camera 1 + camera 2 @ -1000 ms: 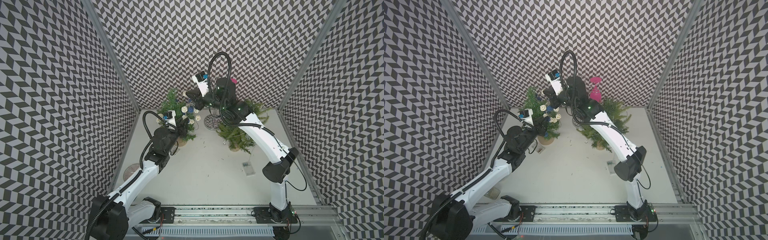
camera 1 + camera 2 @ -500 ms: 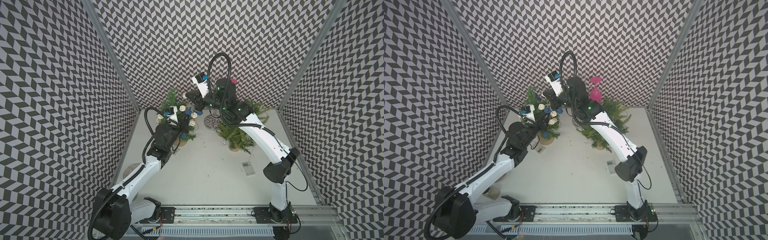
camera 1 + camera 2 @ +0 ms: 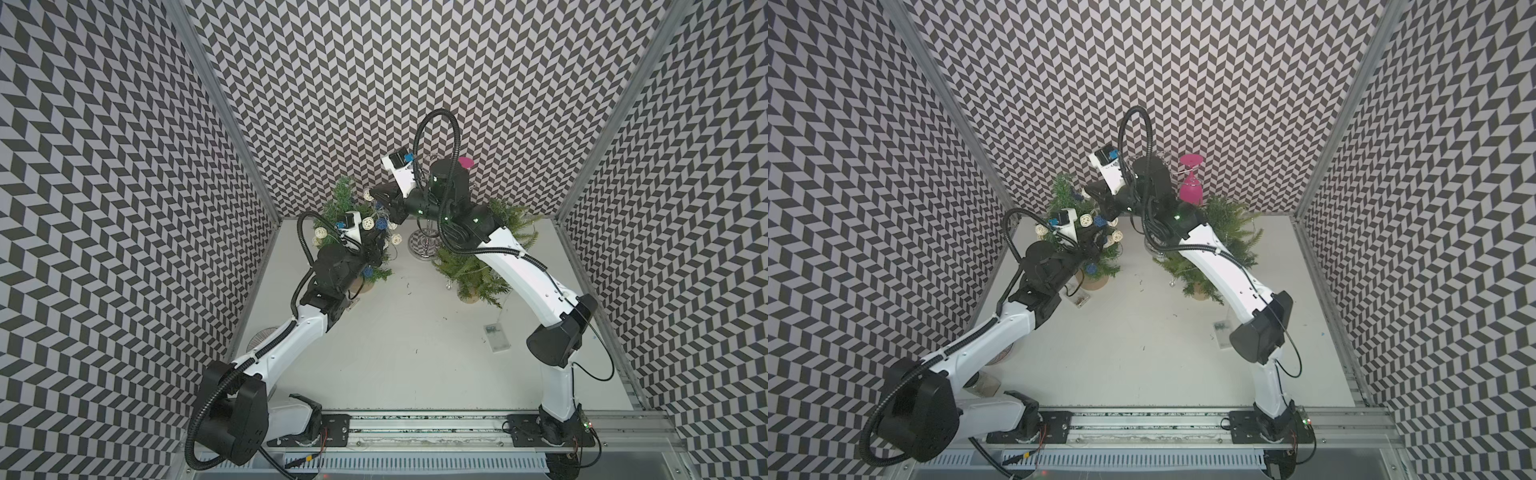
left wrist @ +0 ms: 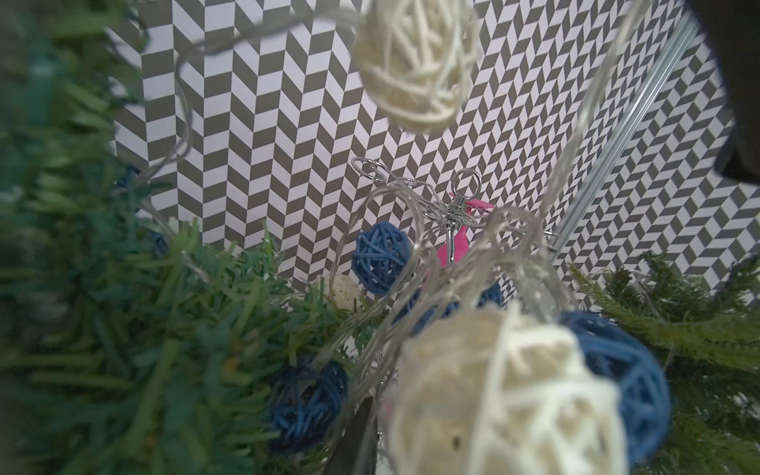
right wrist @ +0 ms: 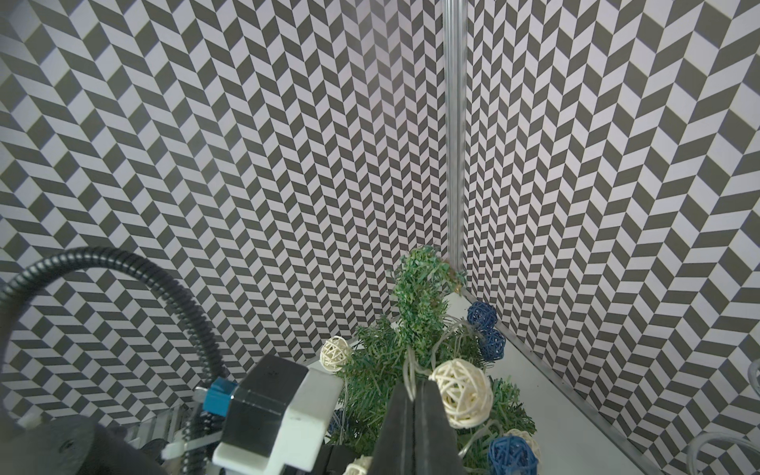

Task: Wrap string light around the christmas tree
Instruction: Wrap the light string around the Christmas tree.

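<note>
My right gripper should move down slightly next toward the tree's branches just below it and release the clear wire, because that piece of wire already crosses the branches.
The small green christmas tree [image 3: 341,202] [image 3: 1064,193] stands in the back left corner, with the string light [image 3: 367,223] [image 5: 460,390] of white and blue woven balls draped over it. My right gripper [image 5: 413,388] [image 3: 380,200] is above the tree, shut on the clear wire beside a white ball. My left gripper [image 3: 376,246] [image 3: 1096,244] is pushed into the tree's near side among the balls. In the left wrist view only one dark finger [image 4: 357,434] shows, against a bundle of wires; a blurred white ball [image 4: 506,395] hides the other.
A second green tree [image 3: 478,270] stands under the right arm. A metal stand [image 3: 424,249] carries an upturned pink glass [image 3: 1191,183] at the back wall. Clear battery boxes lie at right [image 3: 496,337] and by the tree's wooden base [image 3: 1079,297].
The left arm has risen and pushed further into the tree, and its jaws have narrowed. The right gripper holds the wire in nearly the same place.
</note>
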Robot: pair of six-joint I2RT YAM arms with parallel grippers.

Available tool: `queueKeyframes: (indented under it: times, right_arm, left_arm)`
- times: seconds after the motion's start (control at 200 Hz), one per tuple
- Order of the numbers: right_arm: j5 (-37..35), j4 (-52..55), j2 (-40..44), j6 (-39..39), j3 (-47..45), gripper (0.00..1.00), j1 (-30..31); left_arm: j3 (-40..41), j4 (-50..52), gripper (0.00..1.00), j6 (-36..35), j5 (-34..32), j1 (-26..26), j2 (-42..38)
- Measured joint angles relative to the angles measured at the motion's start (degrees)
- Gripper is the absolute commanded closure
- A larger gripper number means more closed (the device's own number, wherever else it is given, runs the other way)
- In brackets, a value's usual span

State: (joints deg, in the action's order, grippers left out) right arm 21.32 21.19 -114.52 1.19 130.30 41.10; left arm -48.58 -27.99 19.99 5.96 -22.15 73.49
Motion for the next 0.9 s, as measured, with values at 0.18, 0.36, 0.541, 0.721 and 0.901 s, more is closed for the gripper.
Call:
queueKeyframes:
  times: [0.18,0.36,0.541,0.721,0.901]
  right_arm:
    - [0.11,-0.37,0.13,0.00,-1.11,1.00,-0.07]
    - [-0.42,-0.96,0.24,0.07,-3.15,1.00,-0.48]
    - [-2.21,-1.20,0.28,0.55,-3.52,0.92,-0.81]
    - [-4.22,-1.97,1.05,1.01,-5.01,0.76,-0.83]
    - [-5.29,-2.69,1.90,1.64,-6.54,0.61,-0.85]
  left_arm:
    - [0.04,-0.02,1.00,-0.13,-0.26,0.00,-0.20]
    - [2.38,0.59,1.00,0.59,1.07,0.00,-5.79]
    - [5.14,0.96,1.00,2.71,4.74,0.00,-13.22]
    - [6.71,4.22,1.00,5.14,9.51,0.00,-17.46]
    - [8.96,6.82,1.00,7.15,12.26,-0.35,-26.56]
